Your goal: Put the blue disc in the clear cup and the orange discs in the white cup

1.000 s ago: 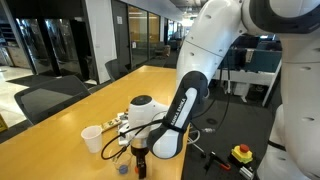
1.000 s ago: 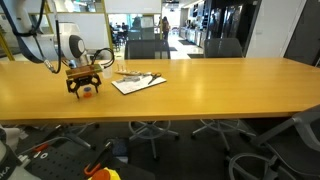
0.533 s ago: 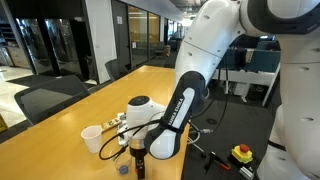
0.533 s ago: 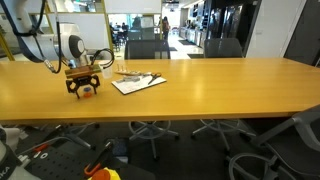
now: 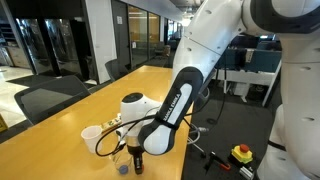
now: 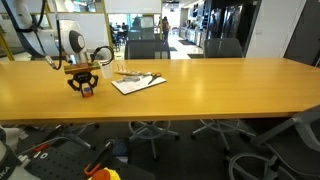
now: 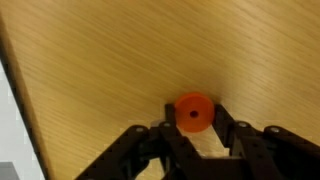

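My gripper will rise to clear the white cup's rim, move outward over the white cup's opening (image 5: 92, 130) and release the orange disc, because it is low and the white cup stands outward of it.
In the wrist view my gripper (image 7: 194, 111) is shut on an orange disc (image 7: 193, 103), which sits between the two black fingers (image 7: 228, 126) just over the wooden table (image 7: 110, 60). In both exterior views the gripper (image 5: 136, 161) (image 6: 84, 89) points down at the table near its end. The orange disc (image 6: 86, 92) shows as a red spot at the fingertips. A small blue disc (image 5: 122, 168) sits inside the clear cup just beside the gripper. The white cup (image 5: 92, 138) stands a little farther back.
A flat white pad with tools (image 6: 138, 83) lies on the long wooden table (image 6: 200, 90) past the gripper. Office chairs (image 6: 145, 48) line the far side. A cable (image 5: 108, 143) loops near the white cup. The table edge is close to the gripper.
The jaws have closed onto the orange disc. The wrist has shifted slightly over the same spot; the cups and the blue disc have not moved.
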You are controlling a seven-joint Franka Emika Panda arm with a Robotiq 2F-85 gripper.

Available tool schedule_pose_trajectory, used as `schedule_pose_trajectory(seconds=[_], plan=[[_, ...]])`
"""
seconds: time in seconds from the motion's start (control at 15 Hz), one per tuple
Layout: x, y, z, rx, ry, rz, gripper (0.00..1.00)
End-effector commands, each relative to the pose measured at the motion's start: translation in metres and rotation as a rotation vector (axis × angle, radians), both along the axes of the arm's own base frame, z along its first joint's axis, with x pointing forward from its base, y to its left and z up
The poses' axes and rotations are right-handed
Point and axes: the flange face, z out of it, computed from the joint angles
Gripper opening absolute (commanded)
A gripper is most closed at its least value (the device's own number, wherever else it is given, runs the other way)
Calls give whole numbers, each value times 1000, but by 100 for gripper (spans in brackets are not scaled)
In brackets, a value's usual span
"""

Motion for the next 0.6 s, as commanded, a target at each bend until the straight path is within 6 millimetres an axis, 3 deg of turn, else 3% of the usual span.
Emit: schedule_pose_trajectory(seconds=[0.0,0.27,0.53], plan=[[4,0,3,-42,29,-47,21],[16,-21,25,-75,29,-153,21],[37,-47,74,-85,-30,-259,21]])
